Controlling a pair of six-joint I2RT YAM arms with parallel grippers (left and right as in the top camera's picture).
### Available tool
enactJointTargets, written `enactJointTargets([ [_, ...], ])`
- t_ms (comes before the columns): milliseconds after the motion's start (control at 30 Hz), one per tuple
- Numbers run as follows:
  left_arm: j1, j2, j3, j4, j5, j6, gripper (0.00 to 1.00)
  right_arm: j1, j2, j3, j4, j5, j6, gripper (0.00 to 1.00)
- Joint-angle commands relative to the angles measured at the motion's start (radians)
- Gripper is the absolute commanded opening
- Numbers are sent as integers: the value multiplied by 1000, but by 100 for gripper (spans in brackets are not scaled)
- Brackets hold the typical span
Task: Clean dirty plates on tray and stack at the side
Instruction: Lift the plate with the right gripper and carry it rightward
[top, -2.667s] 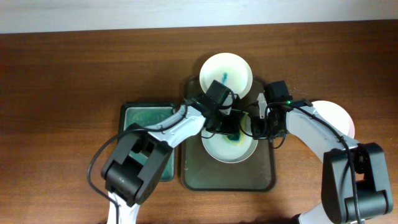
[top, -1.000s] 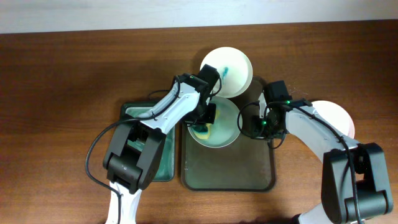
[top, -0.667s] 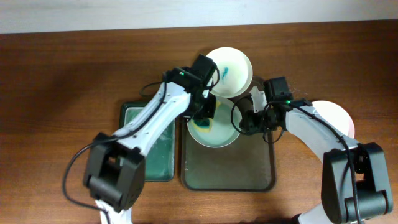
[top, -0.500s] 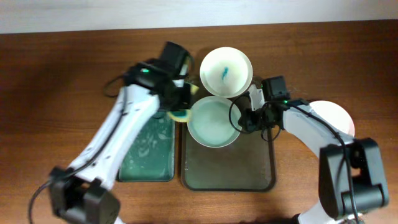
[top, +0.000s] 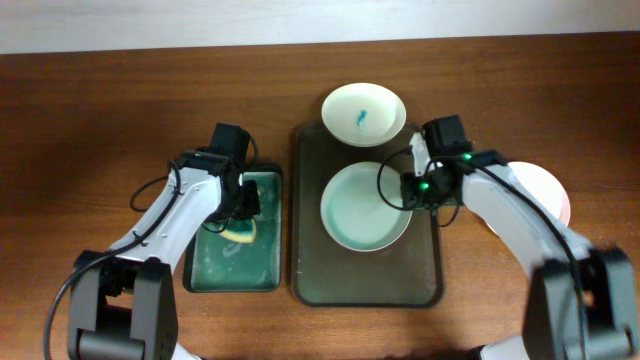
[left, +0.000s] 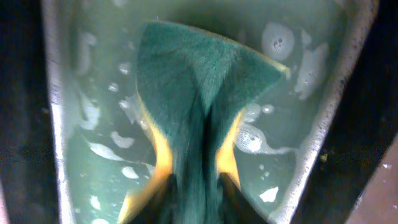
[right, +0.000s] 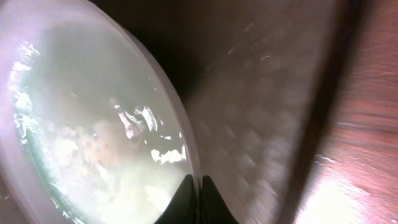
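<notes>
Next, my right gripper will lift, carry the wiped plate (top: 365, 207) down onto the clean plate (top: 540, 190) and release it, as that lies to the gripper's right in the overhead view.
A wiped white plate (top: 365, 207) lies on the dark tray (top: 365, 280); my right gripper (top: 411, 188) is shut on its right rim, which also shows in the right wrist view (right: 93, 143). A second plate (top: 363, 113) with a blue-green smear sits at the tray's far edge. A clean plate (top: 540, 190) lies on the table to the right, partly under my right arm. My left gripper (top: 240, 210) is shut on a green-and-yellow sponge (left: 199, 118), holding it in the soapy water basin (top: 200, 265).
The basin's metal walls (left: 53, 124) close in on both sides of the sponge. Bare wooden table (top: 100, 120) lies to the left and far side. A pale wall edge runs along the top.
My left arm has swung the sponge off the plate leftward into the basin. The right gripper has shifted the wiped plate to the right and toward the tray's middle.
</notes>
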Motion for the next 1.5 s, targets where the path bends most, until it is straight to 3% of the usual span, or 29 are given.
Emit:
enactJointTargets([
  [0, 3, -16, -3, 10, 58, 10, 34, 35, -126, 37, -42, 140, -2, 4],
  [133, 6, -93, 14, -13, 119, 10, 53, 111, -179, 37, -109, 405, 92, 4],
  [167, 7, -135, 18, -19, 121, 10, 63, 145, -186, 37, -119, 488, 111, 4],
  [233, 6, -245, 19, -21, 121, 10, 96, 228, -199, 42, -138, 627, 153, 4],
  [267, 6, -273, 19, -24, 121, 10, 100, 265, -203, 47, -145, 682, 164, 4],
  [533, 6, -318, 18, -30, 121, 10, 99, 537, -240, 129, -212, 1096, 163, 4],
  [833, 6, -318, 19, -30, 121, 10, 99, 761, -240, 129, -275, 1389, 163, 4],
  [1467, 6, -318, 19, -30, 121, 10, 99, 782, -240, 129, -275, 1407, 163, 4],
])
